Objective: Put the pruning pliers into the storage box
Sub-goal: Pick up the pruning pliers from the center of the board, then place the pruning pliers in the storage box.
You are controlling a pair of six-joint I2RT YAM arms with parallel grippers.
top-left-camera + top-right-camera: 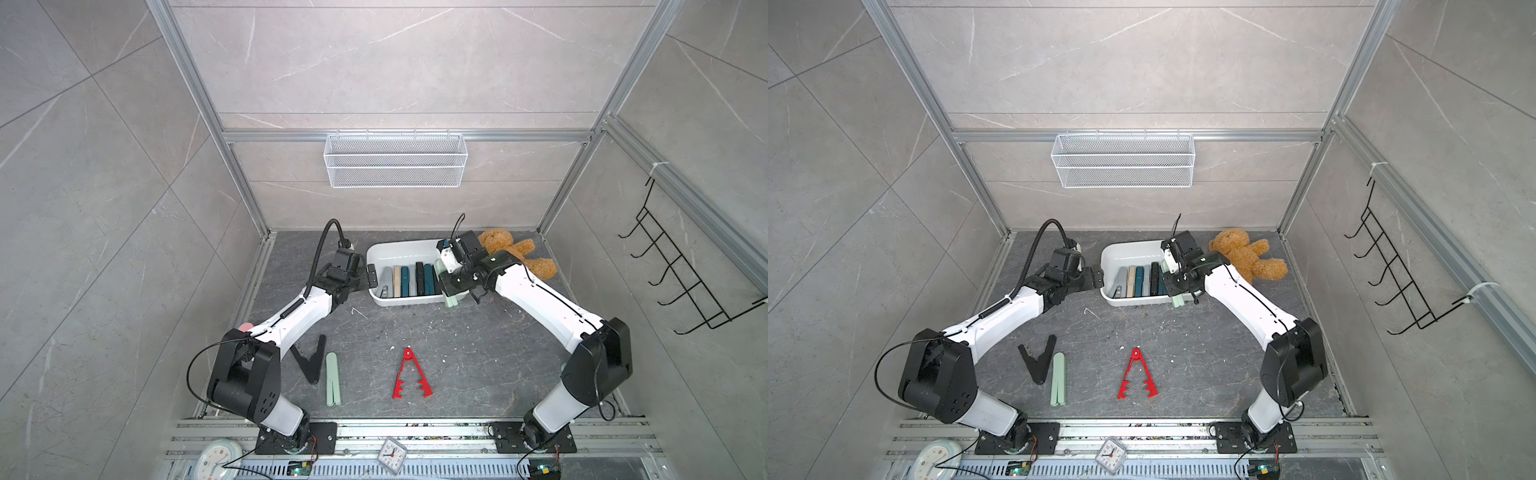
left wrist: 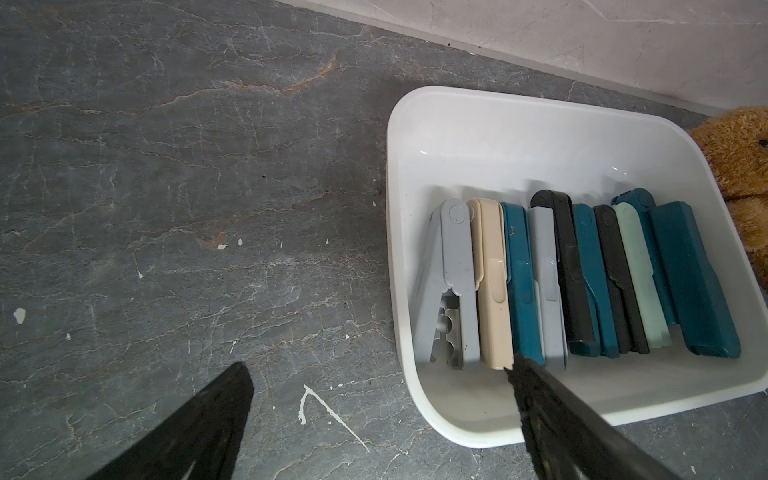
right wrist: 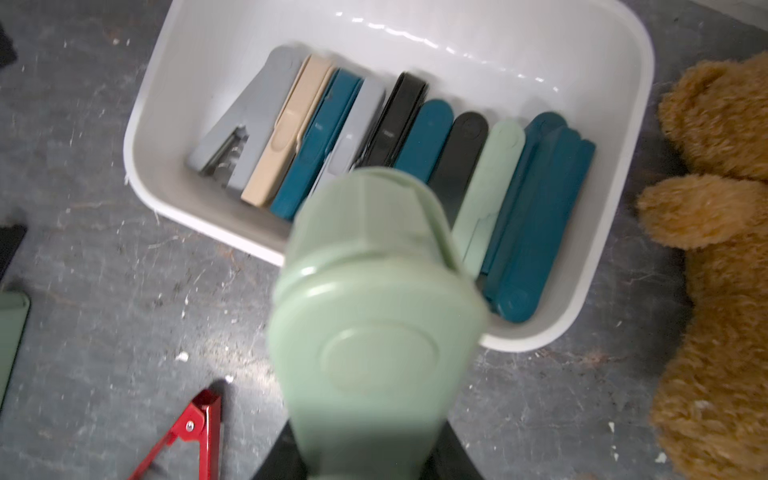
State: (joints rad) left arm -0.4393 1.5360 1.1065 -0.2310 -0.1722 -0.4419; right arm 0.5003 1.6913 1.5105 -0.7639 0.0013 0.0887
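Observation:
I need to turn the pliers in my right gripper in line with the row next, then lower and release them beside the matching mint green pliers boxed below.
The white storage box (image 1: 390, 249) (image 2: 498, 141) stands at the back of the table with several pruning pliers (image 2: 582, 270) side by side in it. My right gripper (image 3: 368, 453) (image 1: 451, 282) is shut on a mint green pliers (image 3: 374, 291), held over the box's near right corner. My left gripper (image 2: 376, 370) (image 1: 371, 276) is open and empty at the box's left wall, one finger over the inside and one outside. On the table near the front lie a black V-shaped pliers (image 1: 311, 361), a mint green one (image 1: 333, 384) and a toothed red one (image 1: 410, 376).
A brown teddy bear (image 1: 519, 253) lies just right of the box, behind the right arm. A white wire basket (image 1: 395, 160) hangs on the back wall and a black hook rack (image 1: 673, 266) on the right wall. Two clocks (image 1: 390, 453) sit on the front rail.

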